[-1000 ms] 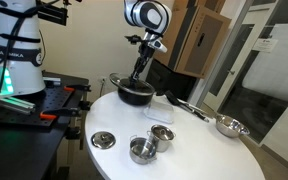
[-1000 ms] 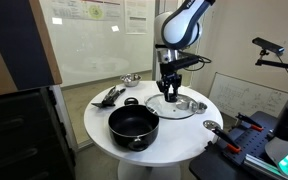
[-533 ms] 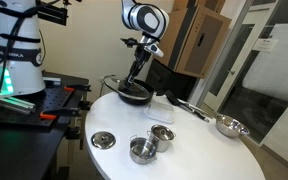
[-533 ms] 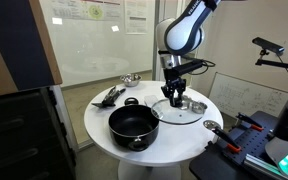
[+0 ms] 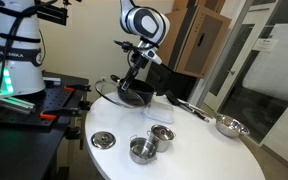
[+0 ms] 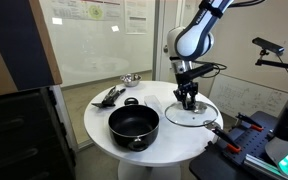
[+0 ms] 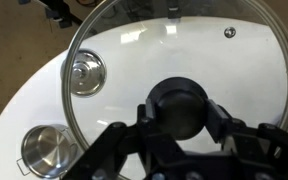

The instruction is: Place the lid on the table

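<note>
The glass lid (image 6: 192, 114) comes down onto the bare tabletop beside the black pot next, and my gripper lets go of the knob, since that spot is clear.
My gripper (image 7: 181, 110) is shut on the dark centre knob of the clear glass lid (image 7: 234, 60). In both exterior views the gripper (image 6: 188, 98) (image 5: 134, 78) holds the lid (image 6: 192, 114) (image 5: 109, 90) level and a little above the white round table (image 6: 99, 125) (image 5: 199, 150), off to the side of the black pot (image 6: 133, 126) (image 5: 136, 97). The pot stands open on the table. In the wrist view the table (image 7: 134, 45) shows through the glass.
A small silver disc lid (image 5: 103, 140) (image 7: 85, 75) and a steel cup (image 5: 142, 150) (image 7: 46, 152) are on the table. A steel bowl (image 5: 229, 126) (image 6: 130, 79) and dark utensils (image 6: 109, 96) lie across it. A black bench with red parts (image 5: 54, 100) (image 6: 249, 135) stands beside it.
My gripper has carried the lid sideways, farther from the pot and a little lower over the table; the pot still stands open.
</note>
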